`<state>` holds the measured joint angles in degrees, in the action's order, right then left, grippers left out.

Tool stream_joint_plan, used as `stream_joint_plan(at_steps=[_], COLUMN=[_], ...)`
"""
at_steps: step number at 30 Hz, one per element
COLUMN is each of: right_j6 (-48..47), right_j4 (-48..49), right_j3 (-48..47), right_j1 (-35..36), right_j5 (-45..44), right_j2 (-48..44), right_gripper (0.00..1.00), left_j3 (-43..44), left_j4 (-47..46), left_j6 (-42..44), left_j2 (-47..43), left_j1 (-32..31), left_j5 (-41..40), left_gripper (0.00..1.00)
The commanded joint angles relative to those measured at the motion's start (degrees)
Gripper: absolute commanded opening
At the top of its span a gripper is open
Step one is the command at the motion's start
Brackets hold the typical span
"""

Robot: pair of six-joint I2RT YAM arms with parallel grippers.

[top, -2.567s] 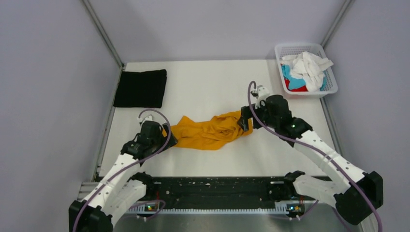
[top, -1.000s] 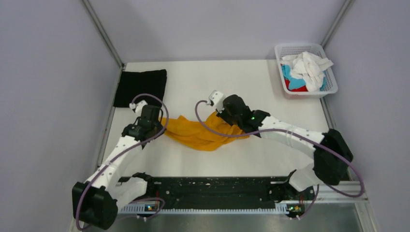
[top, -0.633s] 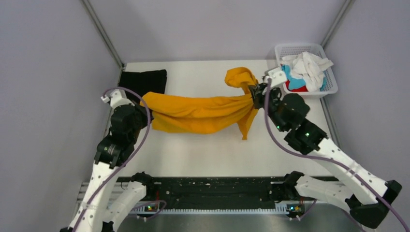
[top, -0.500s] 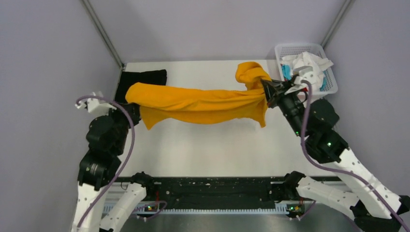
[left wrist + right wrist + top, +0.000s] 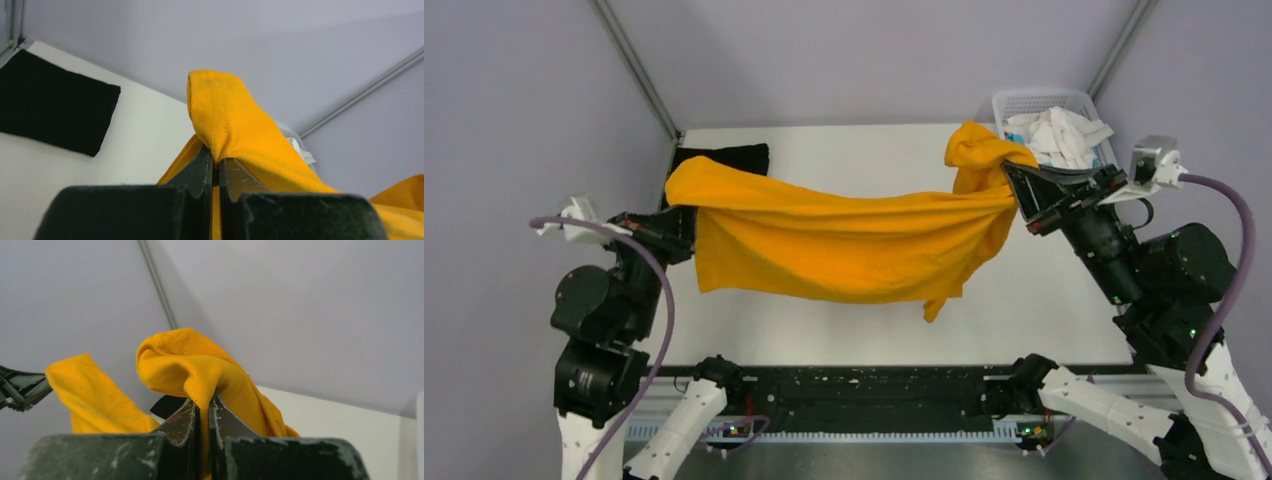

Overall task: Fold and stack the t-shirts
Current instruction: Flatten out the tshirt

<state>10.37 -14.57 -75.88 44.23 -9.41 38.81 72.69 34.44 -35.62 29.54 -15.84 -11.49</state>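
My left gripper brings the mustard-orange t-shirt [image 5: 844, 240] down and outward next, onto the white surface just beside the folded black t-shirt.
A mustard-orange t-shirt [image 5: 844, 240] hangs stretched in the air between both arms, its lower edge drooping above the table. My left gripper [image 5: 676, 222] is shut on its left end, where a fold [image 5: 225, 125] bulges above the jaws. At the right end my right gripper [image 5: 1016, 190] is shut on a bunched fold [image 5: 195, 365]. A folded black t-shirt [image 5: 724, 158] lies flat at the table's far left corner, partly hidden by the orange cloth. White, light-blue and red t-shirts [image 5: 1059, 135] are heaped in the basket.
A white mesh basket [image 5: 1039, 102] stands at the table's far right corner, just behind the right gripper. Grey walls enclose the white table [image 5: 864, 150] on three sides. A black rail [image 5: 864, 395] runs along the near edge between the arm bases.
Both arms rose and drew apart, lifting the orange t-shirt off the table. It went from a crumpled heap to a wide hanging sheet, and the right gripper swung out toward the basket.
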Motion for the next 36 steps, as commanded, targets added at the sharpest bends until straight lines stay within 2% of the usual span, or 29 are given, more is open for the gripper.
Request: stream_joint_plan(at_steps=[1, 5, 7, 8, 10, 11, 12, 13, 14, 15, 16, 18, 20, 21, 22, 27, 32, 36], right_j6=[-0.62, -3.13, -4.6, -3.29, 2.88, 5.28, 6.98, 7.4, 7.2, 6.62, 5.87, 5.32, 6.1, 6.25, 6.25, 8.7, 17.19, 21.98], right_j4=[-3.95, -2.17, 1.63, 2.75, 3.78, 6.55, 10.08, 13.23, 15.62, 16.83, 16.71, 12.76, 7.7, 7.21, 7.12, 4.03, 1.32, -0.17], right_j3=[-0.38, 4.36, 8.82, 10.71, 13.88, 15.66, 16.78, 16.74, 15.41, 13.36, 10.41, 3.81, -0.65, -1.06, -0.61, 5.74, 19.58, 29.7], right_j1=[-0.02, -0.13, -2.77, -5.88, -15.56, -20.31, -23.44, -25.4, -26.26, -26.57, -26.68, -26.72, -26.67, -26.66, -26.65, -26.74, -26.79, -26.92], right_j5=[-12.33, -35.83, -42.25, -40.54, -25.7, -16.86, -10.98, -7.92, -6.94, -7.47, -8.27, -10.35, -12.61, -13.55, -14.07, -16.92, -18.58, -14.93], right_j2=[4.99, 12.8, 17.84, 20.63, 27.28, 31.13, 36.02, 40.89, 45.73, 50.52, 54.5, 61.39, 64.71, 64.45, 63.59, 53.79, 37.94, 25.45], right_gripper=[0.0, 0.0, 0.0, 0.0, 0.0, 0.0, 0.02, 0.11, 0.29, 0.45, 0.56, 0.7, 0.84, 0.95, 0.98, 0.99, 0.99, 0.99], left_j3=[0.24, -2.98, -3.85, -4.08, -3.73, -2.63, -2.04, -0.29, 1.66, 4.82, 8.93, 16.0, 17.5, 16.79, 15.62, 4.42, -10.92, -22.7], left_j4=[1.0, -0.85, -1.88, -2.68, -4.15, -4.9, -6.09, -7.24, -7.61, -6.59, -3.6, 1.92, 2.9, 2.61, 2.29, 1.06, 2.15, 4.27], left_j6=[-1.06, -2.31, -3.35, -3.88, -4.67, -4.79, -4.47, -3.83, -2.74, -2.38, -2.24, -2.09, -1.73, -1.69, -1.55, -2.13, -3.5, -5.9], left_j2=[10.4, 24.72, 33.55, 38.17, 48.75, 52.68, 55.59, 60.89, 64.56, 68.45, 71.85, 77.25, 78.25, 77.52, 76.23, 66.29, 52.51, 43.0], left_j1=[0.28, 0.43, 1.15, 1.75, 3.06, 3.76, 4.37, 4.93, 5.53, 6.09, 6.62, 6.87, 6.87, 6.87, 6.87, 6.87, 6.67, 5.91], left_j5=[-6.04, -8.02, -6.91, -5.82, -4.48, -3.75, -3.23, -2.7, -1.52, -0.26, 1.57, 2.93, 2.98, 2.89, 2.74, 2.34, 3.82, 5.08], left_gripper=[0.0, 0.0, 0.0, 0.0, 0.0, 0.12, 0.38, 0.68, 0.94, 0.98, 0.99, 0.99, 0.99, 0.99, 0.99, 0.99, 0.99, 0.99])
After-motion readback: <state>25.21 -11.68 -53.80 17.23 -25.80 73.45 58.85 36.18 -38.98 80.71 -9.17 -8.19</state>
